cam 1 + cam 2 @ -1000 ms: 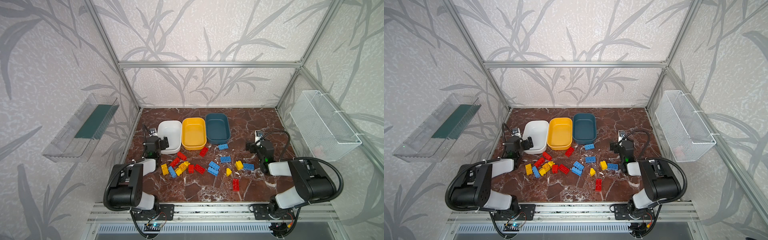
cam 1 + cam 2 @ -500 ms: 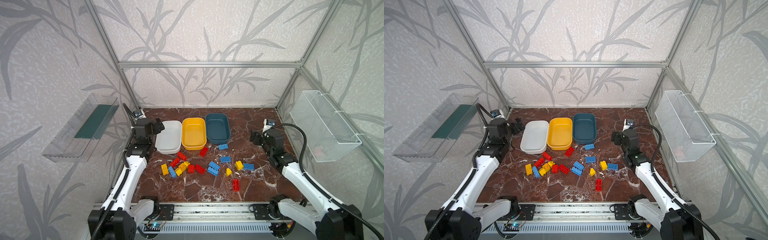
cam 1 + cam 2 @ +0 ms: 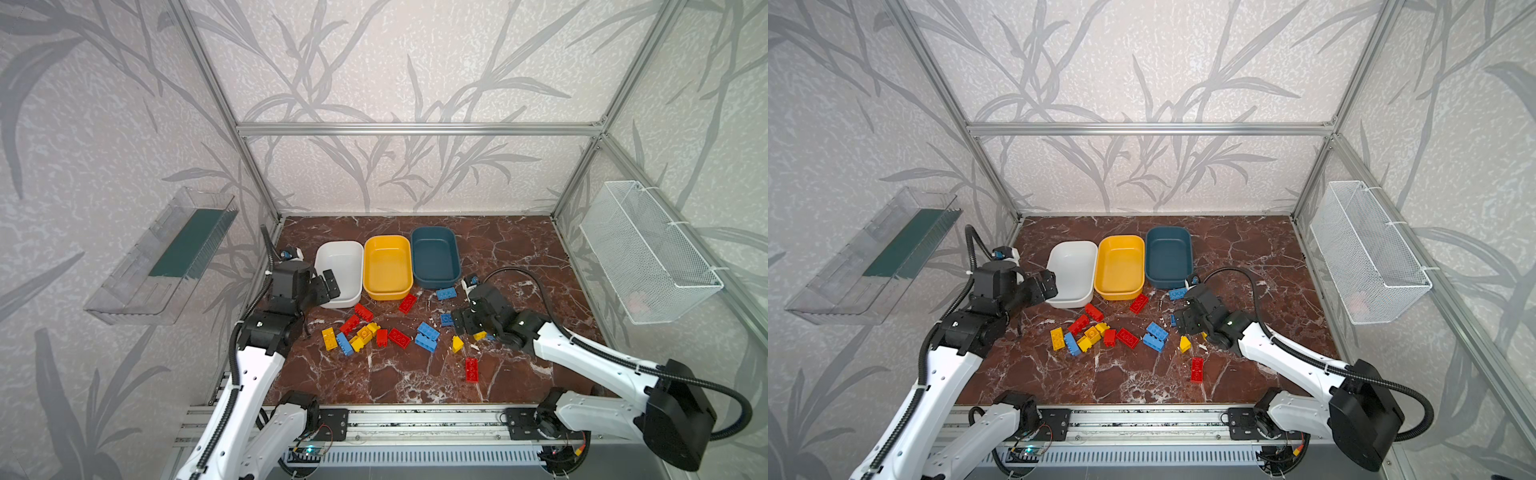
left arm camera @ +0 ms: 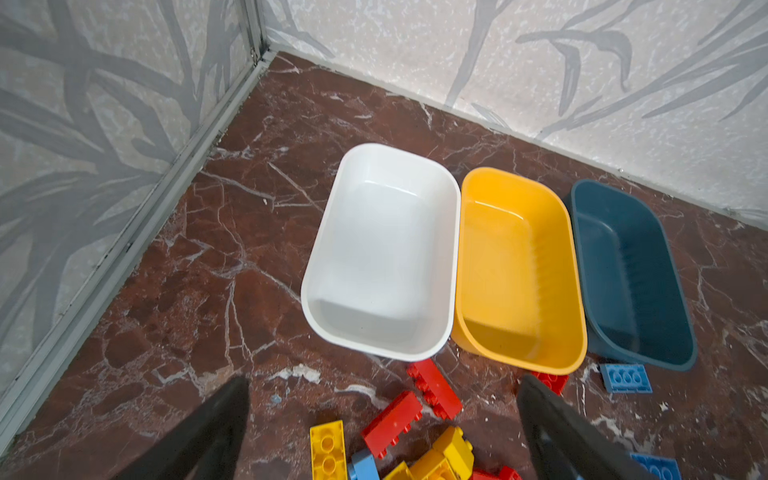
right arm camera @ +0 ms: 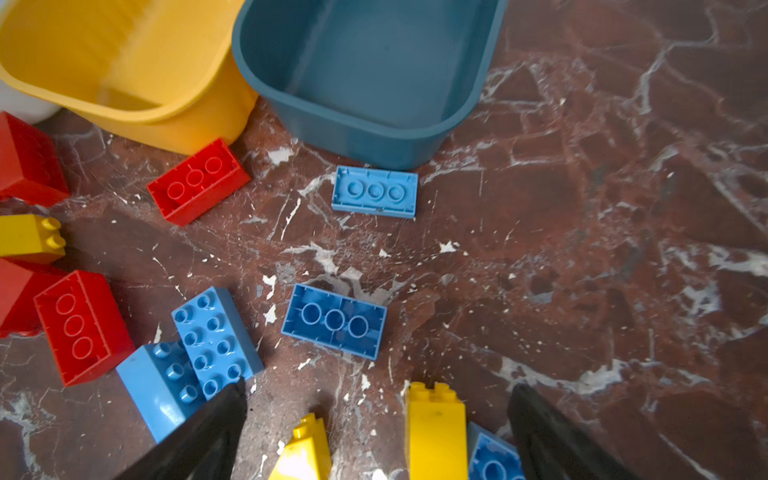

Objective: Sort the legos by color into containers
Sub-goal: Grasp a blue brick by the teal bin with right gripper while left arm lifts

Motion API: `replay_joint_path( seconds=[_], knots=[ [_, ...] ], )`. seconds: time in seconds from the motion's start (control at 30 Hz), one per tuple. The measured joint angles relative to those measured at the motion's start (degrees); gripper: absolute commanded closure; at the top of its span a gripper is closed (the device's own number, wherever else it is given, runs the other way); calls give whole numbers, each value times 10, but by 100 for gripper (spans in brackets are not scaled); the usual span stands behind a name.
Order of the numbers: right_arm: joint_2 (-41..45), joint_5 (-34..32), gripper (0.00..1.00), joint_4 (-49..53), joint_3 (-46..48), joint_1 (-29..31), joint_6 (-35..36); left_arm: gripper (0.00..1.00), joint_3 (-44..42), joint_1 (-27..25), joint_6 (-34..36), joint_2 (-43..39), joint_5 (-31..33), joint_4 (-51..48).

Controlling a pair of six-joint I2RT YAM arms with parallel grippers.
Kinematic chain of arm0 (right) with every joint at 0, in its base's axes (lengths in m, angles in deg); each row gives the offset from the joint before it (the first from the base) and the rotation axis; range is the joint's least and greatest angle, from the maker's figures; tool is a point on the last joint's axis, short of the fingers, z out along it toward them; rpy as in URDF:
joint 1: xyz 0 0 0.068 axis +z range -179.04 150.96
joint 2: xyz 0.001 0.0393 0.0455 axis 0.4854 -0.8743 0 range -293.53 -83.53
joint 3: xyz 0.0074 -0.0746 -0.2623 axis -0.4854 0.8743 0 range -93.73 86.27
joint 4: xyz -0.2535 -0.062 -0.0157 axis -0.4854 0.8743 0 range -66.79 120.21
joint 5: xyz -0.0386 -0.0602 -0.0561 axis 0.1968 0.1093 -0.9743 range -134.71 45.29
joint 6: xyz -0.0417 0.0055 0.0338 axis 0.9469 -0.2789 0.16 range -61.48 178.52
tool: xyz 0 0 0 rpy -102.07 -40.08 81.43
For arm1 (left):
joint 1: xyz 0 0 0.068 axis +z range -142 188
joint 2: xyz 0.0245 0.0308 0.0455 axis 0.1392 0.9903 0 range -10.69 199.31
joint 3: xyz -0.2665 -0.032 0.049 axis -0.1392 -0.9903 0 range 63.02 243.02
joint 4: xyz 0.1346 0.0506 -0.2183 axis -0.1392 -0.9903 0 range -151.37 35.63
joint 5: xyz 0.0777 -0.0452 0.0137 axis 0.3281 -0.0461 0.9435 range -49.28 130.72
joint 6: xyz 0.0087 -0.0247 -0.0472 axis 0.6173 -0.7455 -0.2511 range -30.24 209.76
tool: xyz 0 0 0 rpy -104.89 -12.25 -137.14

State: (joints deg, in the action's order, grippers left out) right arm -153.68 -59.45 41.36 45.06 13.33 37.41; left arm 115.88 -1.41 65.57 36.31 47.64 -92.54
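The right gripper moves down and outward around both ends of the upturned blue brick (image 3: 446, 318) midway to the teal tub (image 3: 435, 255) next, as the brick lies below and outward, ends clear.
Three empty containers stand side by side at the back: a white tub (image 3: 338, 272), a yellow tub (image 3: 387, 266) and a teal tub (image 3: 435, 255). Red, yellow and blue legos (image 3: 365, 332) lie scattered on the marble floor in front of them. My left gripper (image 3: 326, 286) (image 4: 382, 382) hangs open at the white tub's near left corner, above red bricks (image 4: 434, 388). My right gripper (image 3: 461, 330) (image 5: 378, 388) is open low over a tall yellow brick (image 5: 434, 432) and a yellow sloped brick (image 5: 305, 449). It holds nothing.
A clear plastic tray (image 3: 166, 257) hangs on the left wall. On the right wall is a white wire basket (image 3: 648, 253). Aluminium frame posts stand at the back corners and a rail (image 3: 415, 419) runs along the front. A lone red brick (image 3: 471, 369) lies near the front.
Both arms have unfolded from their tucked pose. The left gripper came in to the white tub's corner. The right gripper swung left and down over the bricks. No brick has moved.
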Motion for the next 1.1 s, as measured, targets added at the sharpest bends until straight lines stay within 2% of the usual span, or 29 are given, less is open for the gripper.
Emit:
replay_joint_path(
  seconds=[0.3, 0.7, 1.1],
  knots=[
    [-115, -43, 1, -8, -38, 12, -79, 1, -37, -3, 1, -20, -22, -8],
    [-212, -24, 0, -32, -82, 14, -110, 1, -37, -3, 1, -17, -30, -9],
    [-259, -17, 16, -36, -96, 14, -117, 1, -37, -3, 1, -18, -35, -8]
  ],
)
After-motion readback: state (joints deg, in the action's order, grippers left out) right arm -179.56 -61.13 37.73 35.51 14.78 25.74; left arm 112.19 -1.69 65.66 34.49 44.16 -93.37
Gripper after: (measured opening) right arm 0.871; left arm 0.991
